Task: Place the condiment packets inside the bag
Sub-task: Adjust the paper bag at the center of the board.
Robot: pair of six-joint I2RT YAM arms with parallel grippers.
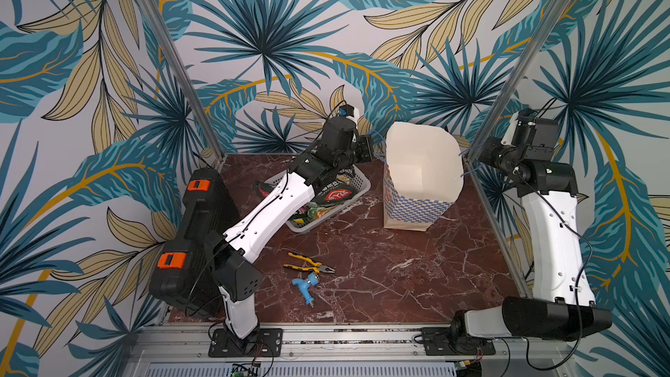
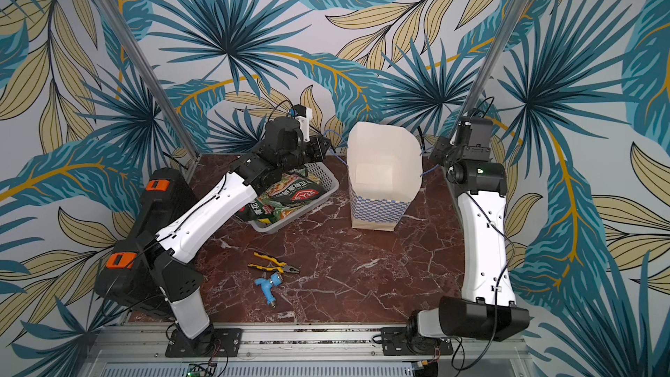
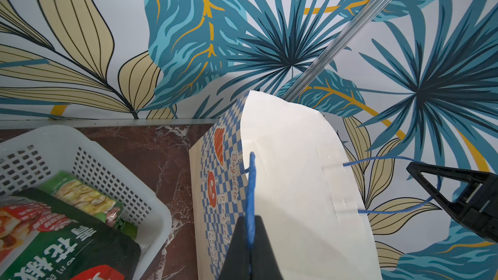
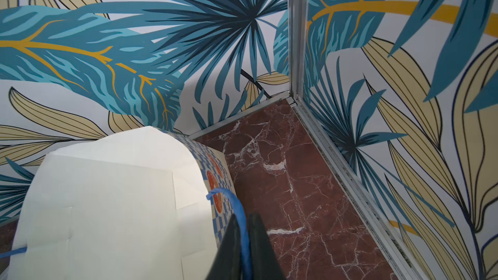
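Note:
My left gripper comes down next toward the marble tabletop below it, under the bag (image 1: pixel 422 172), and releases the near blue cord handle, since the bag's opening gapes wide.
The cream-white bag (image 1: pixel 422 172) (image 2: pixel 384 175) stands upright and open on the marble table, with a blue checkered band round its base. My left gripper (image 1: pixel 373 152) (image 3: pixel 250 227) is shut on the bag's near blue cord handle (image 3: pixel 252 181) at the bag's left rim. On the opposite rim, my right gripper (image 1: pixel 476 157) (image 4: pixel 244 222) is shut on the other blue cord handle (image 4: pixel 233 204). Between them the mouth is held wide. The condiment packets (image 1: pixel 335 194) (image 2: pixel 290 195) (image 3: pixel 67 232), dark green and light green, lie piled in a white basket left of the bag.
The white perforated basket (image 1: pixel 357 192) (image 3: pixel 159 211) sits under my left forearm. Yellow-handled pliers (image 1: pixel 308 264) and a blue tap fitting (image 1: pixel 306 284) lie at front centre. A black case (image 1: pixel 195 241) with orange latches stands at the left edge. Metal frame posts flank the bag.

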